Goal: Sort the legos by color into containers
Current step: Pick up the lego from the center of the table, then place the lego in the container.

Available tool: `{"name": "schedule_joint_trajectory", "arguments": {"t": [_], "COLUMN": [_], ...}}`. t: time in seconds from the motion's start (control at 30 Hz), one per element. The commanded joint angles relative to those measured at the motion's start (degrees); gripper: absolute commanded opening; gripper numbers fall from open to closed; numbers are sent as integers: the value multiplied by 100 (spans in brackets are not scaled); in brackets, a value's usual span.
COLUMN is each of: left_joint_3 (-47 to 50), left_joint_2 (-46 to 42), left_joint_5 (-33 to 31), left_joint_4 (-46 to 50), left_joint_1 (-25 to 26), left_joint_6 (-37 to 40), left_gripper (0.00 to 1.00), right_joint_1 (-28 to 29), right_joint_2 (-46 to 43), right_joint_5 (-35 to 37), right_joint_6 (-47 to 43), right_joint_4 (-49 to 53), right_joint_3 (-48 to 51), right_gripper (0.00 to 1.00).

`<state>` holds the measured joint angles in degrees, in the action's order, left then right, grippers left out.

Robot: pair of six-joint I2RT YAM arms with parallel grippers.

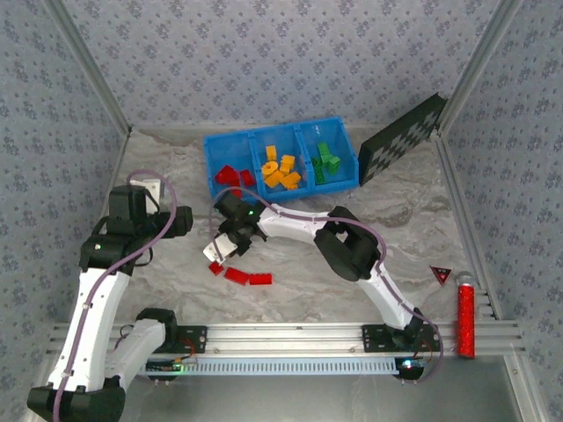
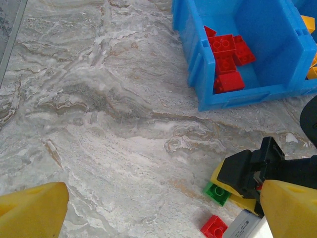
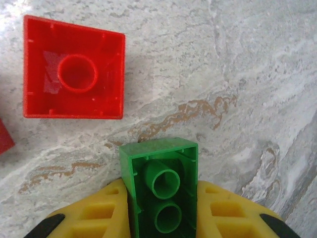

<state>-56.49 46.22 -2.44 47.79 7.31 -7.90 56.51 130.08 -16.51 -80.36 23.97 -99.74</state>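
Next, my right gripper lifts the green lego and carries it outward over the container section [image 1: 327, 158] beside the black panel. It releases there because green legos already lie inside.
My right gripper [image 3: 159, 201] is shut on a green lego [image 3: 158, 191], held hollow side toward the camera just above the marble table. Seen from above, that gripper [image 1: 222, 250] is left of centre, near three loose red legos [image 1: 236, 274]. One of them, a red lego [image 3: 74, 74], lies upside down beside the green one. The blue containers [image 1: 264, 192] stand at the back, with red legos [image 1: 230, 175] in the left compartment, orange-yellow ones [image 1: 281, 169] in the middle and green ones [image 1: 325, 162] on the right. My left gripper [image 2: 158, 218] is open over bare table, looking at the green lego [image 2: 216, 193].
A black checker-patterned panel [image 1: 403, 136] leans at the back right. A red cylinder [image 1: 465, 318] lies near the right front edge, and a small dark triangle [image 1: 440, 273] is just left of it. Patterned walls enclose the table on three sides.
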Motion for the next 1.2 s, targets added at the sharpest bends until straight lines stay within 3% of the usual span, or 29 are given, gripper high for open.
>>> {"name": "schedule_joint_trajectory", "arguments": {"t": [0.0, 0.1, 0.27, 0.37, 0.53, 0.7, 0.9, 1.17], "left_joint_3": [-97, -101, -145, -124, -187, 68, 479, 1206], "left_joint_2": [-42, -98, -49, 43, 483, 861, 1179, 1370], "left_joint_5": [-107, -184, -348, -461, -88, 265, 192, 472], "left_joint_4": [-51, -53, 1, 48, 373, 645, 892, 289], "left_joint_1": [38, 34, 34, 42, 45, 155, 855, 1755], "left_joint_6": [152, 183, 205, 175, -304, -1354, -2761, -4993], "left_gripper": [99, 99, 99, 99, 99, 98, 99, 98], "right_joint_1": [-217, -481, -861, -1303, -2350, -3148, -3618, -3832], "right_joint_2": [-106, -415, -2131, -2835, -3332, -2910, -2058, -314], "right_joint_5": [111, 394, 1089, 1275, 1678, 2066, 2153, 2419], "right_joint_6": [478, 1233, 2050, 2908, 4104, 4894, 5557, 5658], "right_joint_4": [1281, 2056, 760, 804, 869, 732, 135, 1285], "right_joint_3": [-334, -675, 981, 1176, 1213, 904, 364, -1266], "right_gripper": [16, 14, 13, 14, 18, 19, 22, 25]}}
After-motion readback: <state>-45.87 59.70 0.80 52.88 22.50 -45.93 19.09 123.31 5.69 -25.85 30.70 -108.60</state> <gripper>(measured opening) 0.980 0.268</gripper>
